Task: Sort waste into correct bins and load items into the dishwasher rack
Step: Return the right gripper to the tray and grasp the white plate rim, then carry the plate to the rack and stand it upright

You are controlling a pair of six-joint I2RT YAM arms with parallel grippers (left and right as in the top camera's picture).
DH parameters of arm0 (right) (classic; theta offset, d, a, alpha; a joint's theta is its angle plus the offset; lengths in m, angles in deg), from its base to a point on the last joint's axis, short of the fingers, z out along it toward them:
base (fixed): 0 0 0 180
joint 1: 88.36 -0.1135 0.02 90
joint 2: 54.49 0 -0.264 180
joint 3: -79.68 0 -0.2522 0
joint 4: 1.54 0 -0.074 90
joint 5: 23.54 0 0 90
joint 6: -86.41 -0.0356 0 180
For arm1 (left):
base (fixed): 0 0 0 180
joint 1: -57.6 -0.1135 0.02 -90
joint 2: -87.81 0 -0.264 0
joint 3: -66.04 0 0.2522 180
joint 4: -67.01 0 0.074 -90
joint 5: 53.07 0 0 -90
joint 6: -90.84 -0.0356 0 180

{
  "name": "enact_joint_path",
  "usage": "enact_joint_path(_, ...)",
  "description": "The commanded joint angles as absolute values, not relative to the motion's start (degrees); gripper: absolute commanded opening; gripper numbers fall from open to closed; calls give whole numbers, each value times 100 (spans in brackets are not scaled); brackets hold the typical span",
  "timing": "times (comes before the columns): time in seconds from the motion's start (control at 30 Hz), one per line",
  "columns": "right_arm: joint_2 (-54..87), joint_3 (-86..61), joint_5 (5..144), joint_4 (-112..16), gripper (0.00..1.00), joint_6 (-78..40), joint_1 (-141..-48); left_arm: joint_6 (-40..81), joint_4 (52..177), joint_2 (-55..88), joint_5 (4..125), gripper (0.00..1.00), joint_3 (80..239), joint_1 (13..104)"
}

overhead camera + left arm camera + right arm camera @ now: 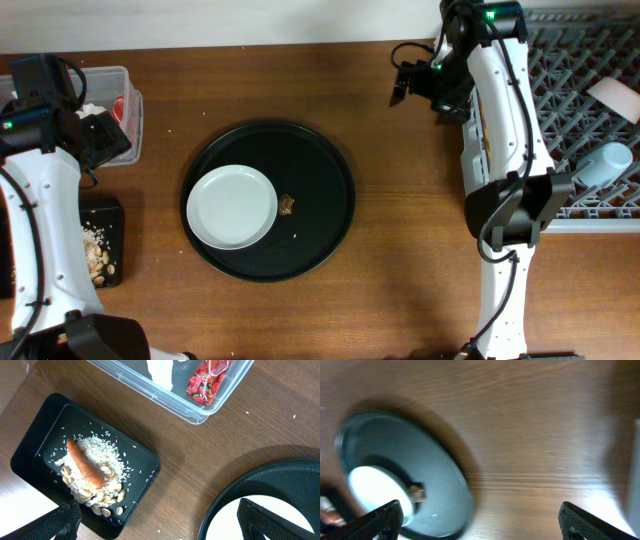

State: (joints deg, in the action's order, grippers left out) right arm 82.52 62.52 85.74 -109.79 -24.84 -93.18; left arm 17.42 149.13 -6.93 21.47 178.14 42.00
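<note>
Next I should bring my empty right gripper left in the overhead view and down onto the far rim of the white plate [232,207], which still lies on the tray.
The white plate [232,207] lies on the round black tray [325,190], with the small dark brown bit [287,206] beside it. The black bin [35,440] holds the carrot [85,466] and rice scraps [102,451]. The clear tub [197,410] holds the white tissue [161,371] and red wrapper [205,382]. The light-blue cup [606,165] lies in the grey rack [570,70]. My left gripper [160,522] is open and empty above the wood between bin and tray. My right gripper [405,80] is open and empty over the table near the rack. Chopsticks are partly in view along the rack's left side.
A white flat piece [612,97] rests on the rack at the right edge. The right wrist view, blurred, shows the round tray [445,475], the plate [377,487] and the brown bit [417,492]. Stray rice grains [246,412] dot the wood.
</note>
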Motion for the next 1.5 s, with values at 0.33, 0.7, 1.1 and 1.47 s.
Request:
enact_joint_path(0.33,8427,6247,6977,-9384,97,-2659,-12080,1796,14919,-700,2105,99,17775,4207)
enact_joint_path(0.7,9467,6247,6944,-8704,81,-2358,-12893,1796,14917,-700,2103,99,17775,4207)
enact_joint_path(1.1,9965,6114,6647,-8610,49,-2401,-13342,1796,14917,-700,2105,99,17775,4207)
enact_joint_path(1.47,9845,5703,6579,-8431,4,-2404,-13208,1796,14919,-700,2103,99,17775,4207)
